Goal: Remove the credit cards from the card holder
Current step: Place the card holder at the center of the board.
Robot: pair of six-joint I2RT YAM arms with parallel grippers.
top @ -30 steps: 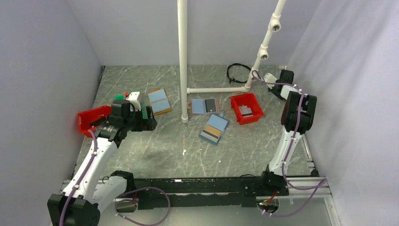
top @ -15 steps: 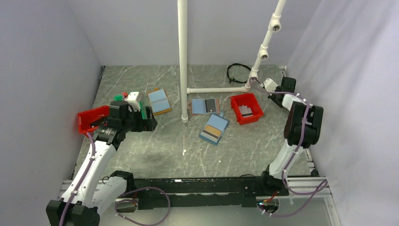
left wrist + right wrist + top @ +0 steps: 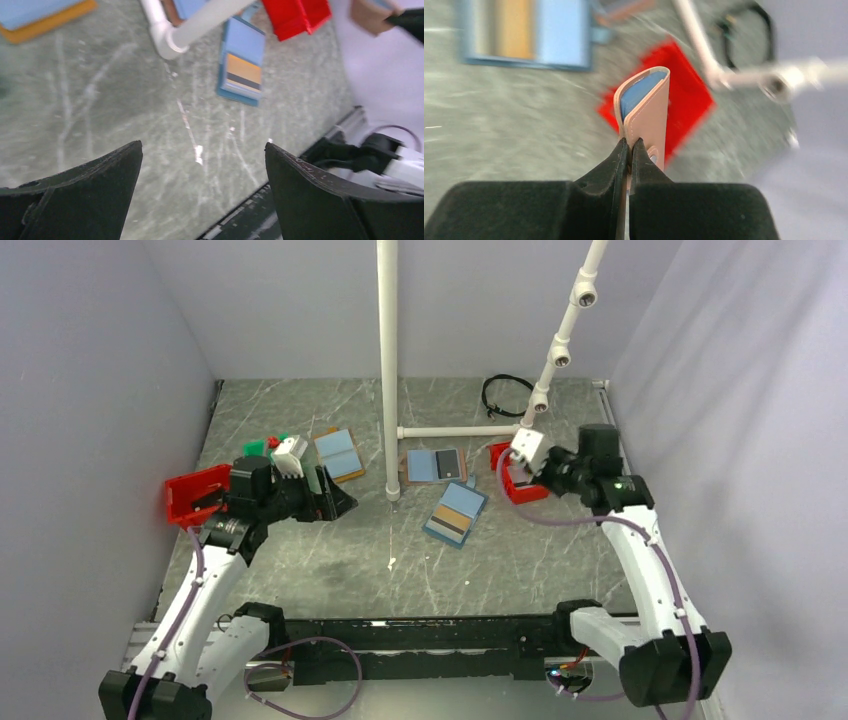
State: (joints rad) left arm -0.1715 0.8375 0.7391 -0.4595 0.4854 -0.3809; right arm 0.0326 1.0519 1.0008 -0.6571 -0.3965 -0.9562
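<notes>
The robot should move its right gripper back from the red bin and lower the folded holder beside the navy-rimmed holder's near end [image 3: 489, 543] [image 3: 493, 117], where the table is bare.
The card holder [image 3: 436, 464] lies flat and open by the white post's foot, tan-rimmed and blue inside. A dark grey credit card [image 3: 449, 462] shows in its right half. My right gripper [image 3: 630, 142] is shut on a different holder [image 3: 649, 115], folded, pinkish-tan with blue lining. It hangs over the right red bin [image 3: 521, 491], to the right of the card holder. My left gripper [image 3: 202, 150] is open and empty above bare table, left of the post and apart from the card holder; from above it [image 3: 335, 502] points right.
A navy-rimmed holder [image 3: 456, 513] with a yellow-striped card lies in front of the card holder. A tan-rimmed holder [image 3: 339, 454] with both halves blue lies to the left. White pipe frame [image 3: 389, 370], black cable [image 3: 505, 395], left red bin [image 3: 195, 492].
The right arm has swung from the back right corner to over the right red bin, and its jaws have shut. The left gripper has edged to the right.
</notes>
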